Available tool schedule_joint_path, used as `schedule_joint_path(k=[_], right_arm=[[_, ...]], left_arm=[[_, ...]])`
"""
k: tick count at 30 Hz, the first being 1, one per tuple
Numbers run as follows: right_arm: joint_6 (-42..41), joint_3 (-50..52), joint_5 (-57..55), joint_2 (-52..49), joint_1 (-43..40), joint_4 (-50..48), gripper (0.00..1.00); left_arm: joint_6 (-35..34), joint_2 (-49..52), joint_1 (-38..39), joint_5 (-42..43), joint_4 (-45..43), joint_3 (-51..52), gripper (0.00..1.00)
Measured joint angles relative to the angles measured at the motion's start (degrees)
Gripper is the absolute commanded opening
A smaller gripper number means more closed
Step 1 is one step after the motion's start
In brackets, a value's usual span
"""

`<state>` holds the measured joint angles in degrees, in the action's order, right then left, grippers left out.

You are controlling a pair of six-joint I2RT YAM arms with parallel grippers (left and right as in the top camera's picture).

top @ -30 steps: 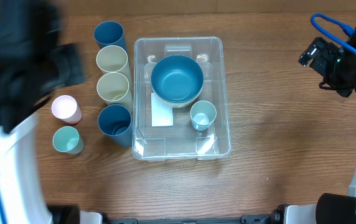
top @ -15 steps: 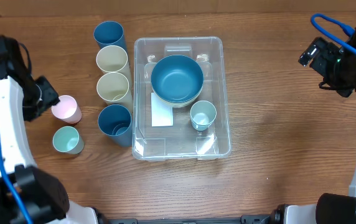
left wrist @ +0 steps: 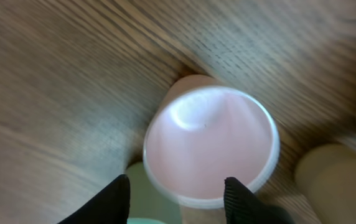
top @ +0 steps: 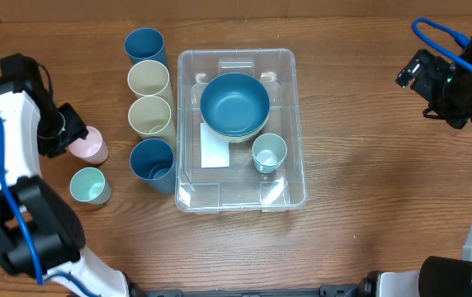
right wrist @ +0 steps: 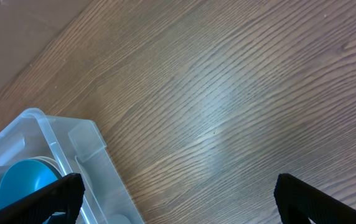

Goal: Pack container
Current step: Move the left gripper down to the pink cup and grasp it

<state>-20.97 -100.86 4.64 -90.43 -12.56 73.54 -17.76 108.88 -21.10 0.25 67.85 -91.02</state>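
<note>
The left gripper lowers its open fingers around the pink cup's rim by the small teal cup next, since that part of the rim lies below, under the finger gap.
The clear container (top: 298,124) stands mid-table and holds a blue bowl (top: 234,104) and a light teal cup (top: 269,153) beside its white label (top: 214,148). My left gripper (top: 73,136) is at the left side of a pink cup (top: 90,146). In the left wrist view the gripper (left wrist: 177,202) is open, its fingers on either side of the pink cup's (left wrist: 210,143) near rim, with no grip. My right gripper (top: 417,76) is open and empty, raised at the far right. In its wrist view (right wrist: 187,199) it hangs over bare wood beside the container's corner (right wrist: 47,137).
Left of the container stand a blue cup (top: 143,48), two cream cups (top: 148,80) (top: 150,115) and another blue cup (top: 153,161) in a column. A small teal cup (top: 89,186) stands just in front of the pink one.
My left arm has swung in from a blurred pose at the left and brought its gripper onto the pink cup. The right arm and the container's contents have not moved.
</note>
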Motion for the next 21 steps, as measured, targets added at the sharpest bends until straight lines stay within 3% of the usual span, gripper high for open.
schedule_joint_path(k=[7, 9, 13, 21], right_arm=[[0.0, 0.0, 0.0, 0.0, 0.0, 0.0, 1.00], [0.0, 0.0, 0.0, 0.0, 0.0, 0.0, 1.00], [0.0, 0.0, 0.0, 0.0, 0.0, 0.0, 1.00], [0.0, 0.0, 0.0, 0.0, 0.0, 0.0, 1.00]], left_arm=[[0.6, 5.6, 0.0, -0.1, -1.9, 0.8, 0.43], [0.7, 5.7, 0.0, -0.3, -2.2, 0.8, 0.34], [1.3, 5.9, 0.0, -0.8, -2.9, 0.8, 0.06], [1.6, 6.2, 0.0, -1.0, -3.2, 0.8, 0.04]])
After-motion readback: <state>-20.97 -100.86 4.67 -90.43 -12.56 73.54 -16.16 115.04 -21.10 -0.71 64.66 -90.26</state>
